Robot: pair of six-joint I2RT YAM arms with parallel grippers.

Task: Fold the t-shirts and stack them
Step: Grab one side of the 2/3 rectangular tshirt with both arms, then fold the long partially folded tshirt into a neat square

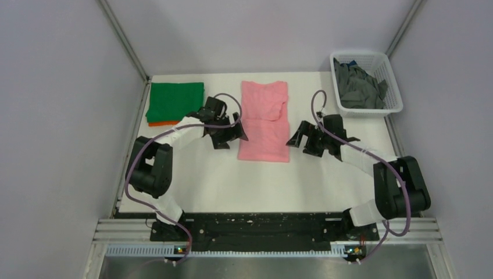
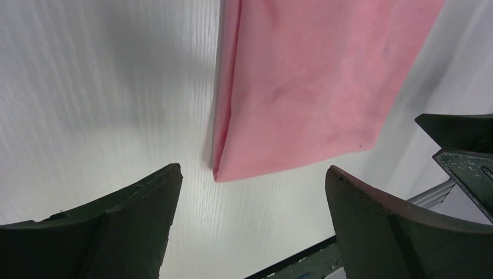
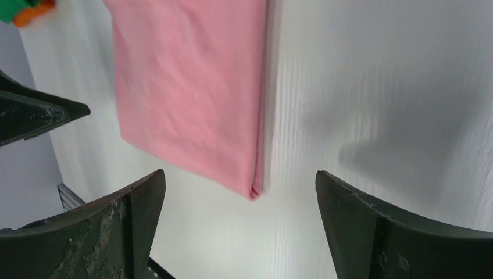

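My left gripper lowers and draws back onto the pink t-shirt's near corner next, since that corner lies flat just ahead of its open fingers.
A light pink t-shirt [image 1: 264, 119] lies flat mid-table, folded lengthwise into a long strip. My left gripper [image 1: 232, 141] stands open just off its near left corner, touching nothing. In the left wrist view that corner of the pink t-shirt [image 2: 308, 81] lies ahead of the left gripper [image 2: 253, 170], with bare table between the fingers. My right gripper [image 1: 298, 145] is open off the near right corner. The right wrist view has the pink t-shirt [image 3: 192, 87] ahead of the empty right gripper [image 3: 239, 174]. A folded green t-shirt [image 1: 176, 102] rests on an orange one [image 1: 157, 123] at the back left.
A white lattice basket [image 1: 393, 81] at the back right holds crumpled dark grey t-shirts [image 1: 357, 87]. White walls close in the table on the left, back and right. A black rail [image 1: 261, 224] with the arm bases runs along the near edge.
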